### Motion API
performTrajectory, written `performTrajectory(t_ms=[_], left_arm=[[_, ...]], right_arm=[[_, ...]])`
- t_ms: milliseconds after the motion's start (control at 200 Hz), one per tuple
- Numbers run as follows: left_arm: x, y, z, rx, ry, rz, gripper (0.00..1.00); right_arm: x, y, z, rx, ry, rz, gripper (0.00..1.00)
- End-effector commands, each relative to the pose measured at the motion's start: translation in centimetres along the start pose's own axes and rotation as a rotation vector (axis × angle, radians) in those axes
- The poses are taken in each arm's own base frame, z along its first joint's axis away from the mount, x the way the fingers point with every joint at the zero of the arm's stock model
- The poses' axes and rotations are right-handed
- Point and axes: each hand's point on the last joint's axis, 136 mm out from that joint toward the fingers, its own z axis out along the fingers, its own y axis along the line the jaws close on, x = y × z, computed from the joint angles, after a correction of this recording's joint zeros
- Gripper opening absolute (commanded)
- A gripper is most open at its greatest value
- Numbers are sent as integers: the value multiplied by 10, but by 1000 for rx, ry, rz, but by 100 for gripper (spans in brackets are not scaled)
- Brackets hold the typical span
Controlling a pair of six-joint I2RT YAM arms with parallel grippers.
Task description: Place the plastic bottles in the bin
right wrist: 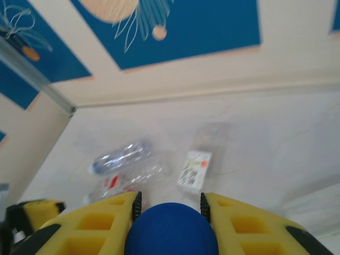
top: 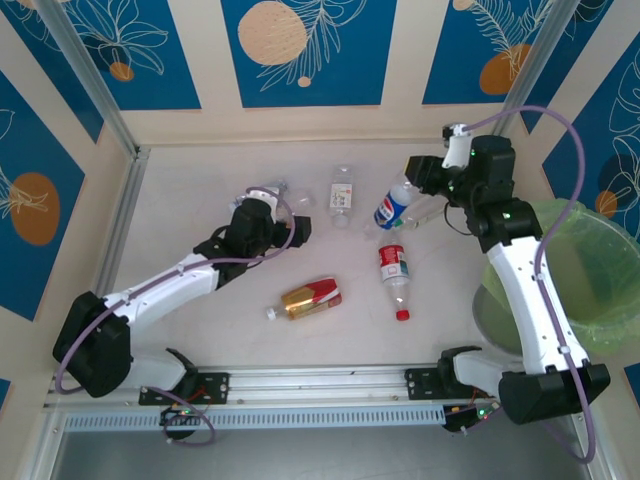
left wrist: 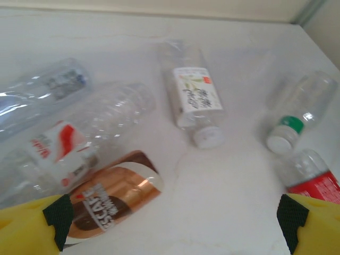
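Note:
Next, my right gripper swings the blue-labelled bottle over the bin's opening to release it there, since the green-lined bin [top: 590, 300] stands back and sideways from the gripper.
My right gripper [top: 412, 190] hangs above the table's far right, shut on a blue-labelled plastic bottle [top: 393, 207]; its yellow fingers [right wrist: 106, 223] clamp the blue cap [right wrist: 171, 228]. My left gripper [top: 298, 228] is low over the table centre and open, its pads [left wrist: 56, 218] wide apart with bare table between them. A brown-labelled bottle [left wrist: 106, 199] lies just ahead on its left. A white-labelled bottle [top: 342, 192], a red-labelled one [top: 394, 268] and a gold one [top: 312, 297] lie loose. The green-lined bin [top: 590, 300] stands at the right.
Clear crushed bottles [top: 272, 190] lie beside my left wrist, and a white-capped one [left wrist: 297, 114] with a green label lies further right. Walls with blue panels [top: 300, 50] close the table's back and sides. The rail [top: 300, 385] with both arm bases runs along the near edge.

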Motion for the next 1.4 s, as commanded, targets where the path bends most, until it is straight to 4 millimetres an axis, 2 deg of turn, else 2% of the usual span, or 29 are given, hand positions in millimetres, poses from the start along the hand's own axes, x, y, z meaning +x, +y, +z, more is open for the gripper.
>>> performTrajectory(t_ms=[0,185,305,410,545,815,880,965,1015,1140,1235,1395], left_arm=[[-14,19,-5,-100,-92,-94,100],[-16,4,5,-8,-88,-117,100],[-18,-8,13,48,-70,-120,100],[-19,-16,20,75,-46,-109,100],[-20,-25,26,105,-19,-96,100],[-17,-33,33,143,14,-88,100],[-16,-35,34,148,21,-86,100],[-15,-36,34,155,25,-89,100],[-14,-35,34,151,27,-92,100],[-14,-29,33,118,33,-94,100],[-17,-31,33,117,39,-95,100],[-19,-36,33,139,52,-98,100]], right_arm=[[-42,-20,-45,213,-135,-135,0],[-81,-31,-92,382,-268,-244,0],[-106,-49,-133,584,-354,-275,0],[-121,-52,-167,687,-424,-319,0],[-128,-57,-207,807,-471,-342,0],[-125,-66,-275,1004,-559,-347,0],[-118,-72,-279,1037,-564,-326,0],[-98,-84,-271,1049,-540,-283,0],[-83,-97,-262,1094,-509,-272,0],[-60,-127,-256,1239,-518,-229,0],[-44,-146,-248,1226,-566,-109,0],[-10,-181,-233,1238,-540,64,0]])
